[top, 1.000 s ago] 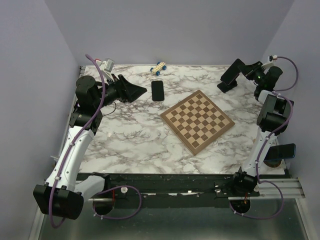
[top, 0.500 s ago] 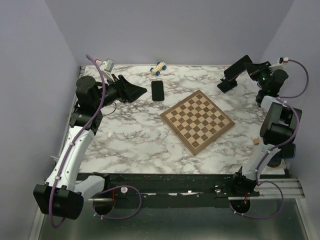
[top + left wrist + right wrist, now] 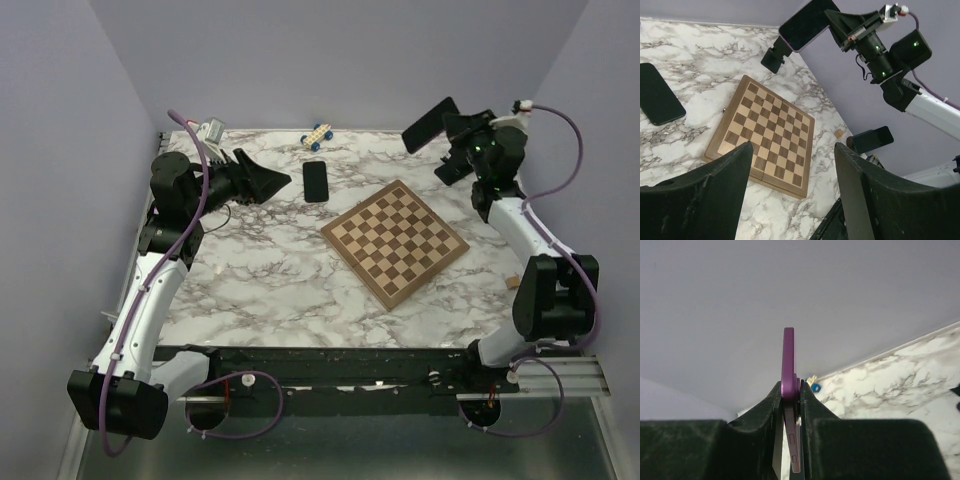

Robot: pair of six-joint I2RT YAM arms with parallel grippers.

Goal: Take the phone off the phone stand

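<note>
I will next move my right gripper to the left in the top view, lower it and release its phone there, since bare tabletop lies beside the flat black phone.
My right gripper (image 3: 453,127) is shut on a phone (image 3: 428,123) with a purple edge and dark face, and holds it in the air above the table's back right. The black phone stand (image 3: 452,170) sits below and to the right of it, apart from the phone. In the right wrist view the phone's purple edge (image 3: 788,360) stands pinched between my fingers (image 3: 790,392). The left wrist view shows the phone (image 3: 805,22) raised above the stand (image 3: 774,57). My left gripper (image 3: 275,182) is open and empty at the back left, as its wrist view (image 3: 792,165) shows.
A wooden chessboard (image 3: 395,243) lies mid-table. A flat black phone (image 3: 316,180) lies near my left gripper. A toy car (image 3: 318,134) sits at the back wall. A small wooden block (image 3: 513,283) lies near the right edge. Another dark phone (image 3: 872,140) sits beyond that edge.
My right arm has swung left and up, carrying the phone away from above the stand toward the back middle. The left arm has hardly moved.
</note>
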